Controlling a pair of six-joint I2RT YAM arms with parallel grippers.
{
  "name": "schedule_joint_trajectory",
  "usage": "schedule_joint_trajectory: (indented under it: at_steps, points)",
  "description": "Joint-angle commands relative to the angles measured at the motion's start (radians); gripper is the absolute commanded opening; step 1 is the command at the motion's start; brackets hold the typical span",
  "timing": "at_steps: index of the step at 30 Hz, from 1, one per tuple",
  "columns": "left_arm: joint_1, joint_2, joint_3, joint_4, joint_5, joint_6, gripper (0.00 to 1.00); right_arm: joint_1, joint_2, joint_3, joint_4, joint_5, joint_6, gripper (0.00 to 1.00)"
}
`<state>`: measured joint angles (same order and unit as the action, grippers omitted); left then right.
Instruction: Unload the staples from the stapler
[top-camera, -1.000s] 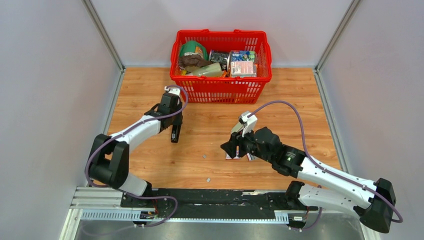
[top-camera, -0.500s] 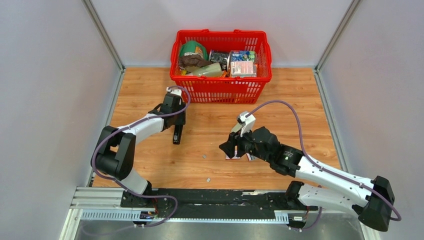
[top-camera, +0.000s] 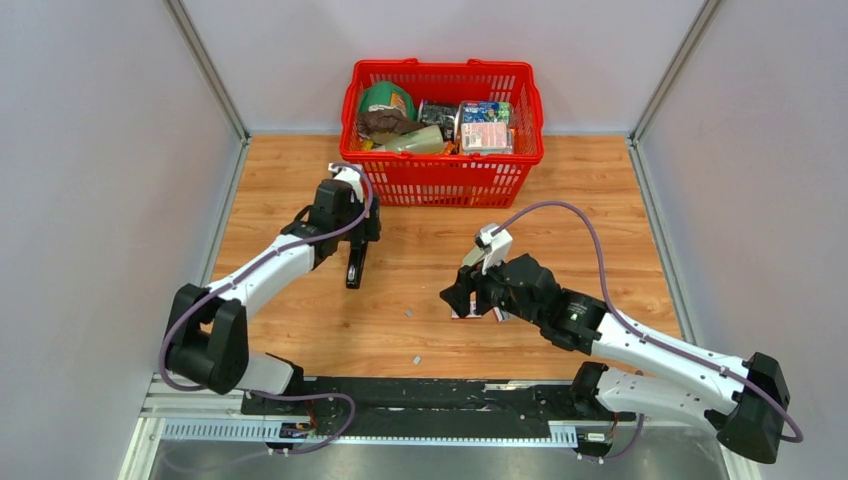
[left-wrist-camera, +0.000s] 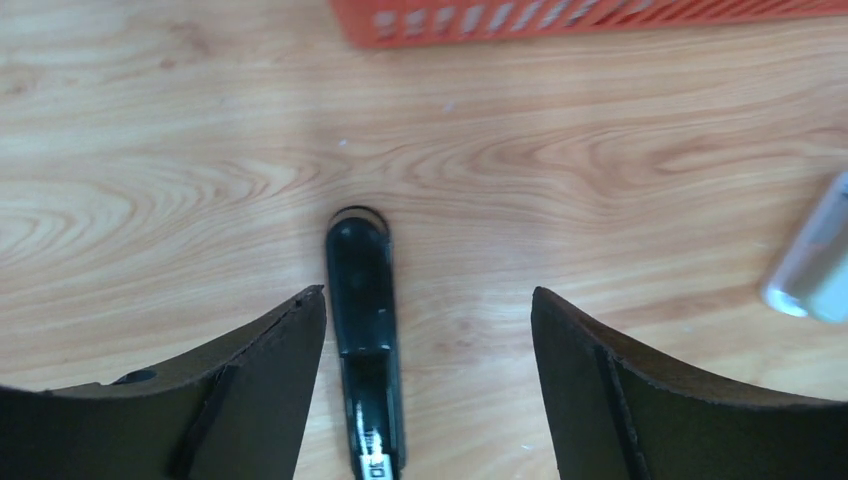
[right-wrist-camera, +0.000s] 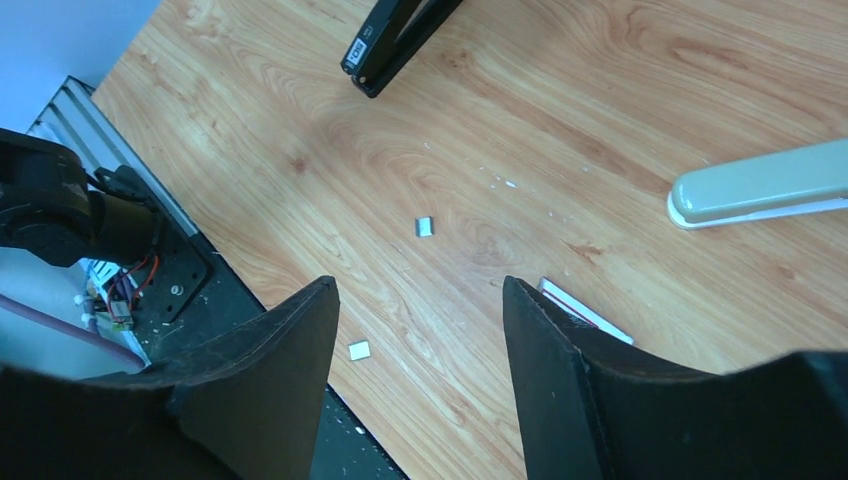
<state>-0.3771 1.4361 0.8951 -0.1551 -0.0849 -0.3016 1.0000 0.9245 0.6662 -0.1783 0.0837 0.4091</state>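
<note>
The robot's left gripper needs to move right in the top view next, turning and going down onto the pale elongated object (top-camera: 473, 256) (left-wrist-camera: 817, 252).
The black stapler (top-camera: 352, 268) lies on the wooden table left of centre. In the left wrist view the stapler (left-wrist-camera: 362, 320) rests on the wood between the fingers, close to the left finger (left-wrist-camera: 290, 350) and apart from both. My left gripper (left-wrist-camera: 428, 295) is open and hovers just above it, also seen from above (top-camera: 360, 238). Two small silvery staples pieces (right-wrist-camera: 425, 227) (right-wrist-camera: 358, 349) lie loose on the table. My right gripper (right-wrist-camera: 420, 282) is open and empty, hovering over the table near the staples.
A red basket (top-camera: 441, 185) full of groceries stands at the back. A small printed box (right-wrist-camera: 585, 310) lies under the right finger. A pale elongated object (right-wrist-camera: 760, 190) shows at the right. The table's front edge and black rail (top-camera: 400, 395) are close to the staples.
My left gripper has opened wide and let go of the stapler, which now lies on the table. The left arm drew back slightly toward the basket. The right gripper widened a little.
</note>
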Motion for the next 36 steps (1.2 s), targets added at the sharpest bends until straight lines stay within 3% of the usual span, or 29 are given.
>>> schedule_joint_trajectory:
  at_steps: [1, 7, 14, 24, 36]
  points:
    - [-0.08, -0.086, 0.053, -0.059, 0.073, 0.062, 0.82, 0.002, -0.053, 0.041, -0.05, 0.082, -0.041, 0.66]
    - [-0.23, -0.129, 0.082, -0.04, 0.069, 0.111, 0.82, -0.026, -0.134, 0.059, -0.148, 0.181, -0.058, 0.72]
    - [-0.358, 0.033, 0.171, 0.008, 0.088, 0.15, 0.83, -0.101, -0.225, 0.062, -0.274, 0.266, -0.046, 0.77]
    - [-0.433, 0.316, 0.344, 0.115, 0.134, 0.216, 0.81, -0.133, -0.349, 0.032, -0.357, 0.327, 0.026, 0.8]
    - [-0.499, 0.601, 0.556, 0.138, 0.149, 0.291, 0.8, -0.136, -0.354, -0.008, -0.328, 0.245, 0.059, 0.82]
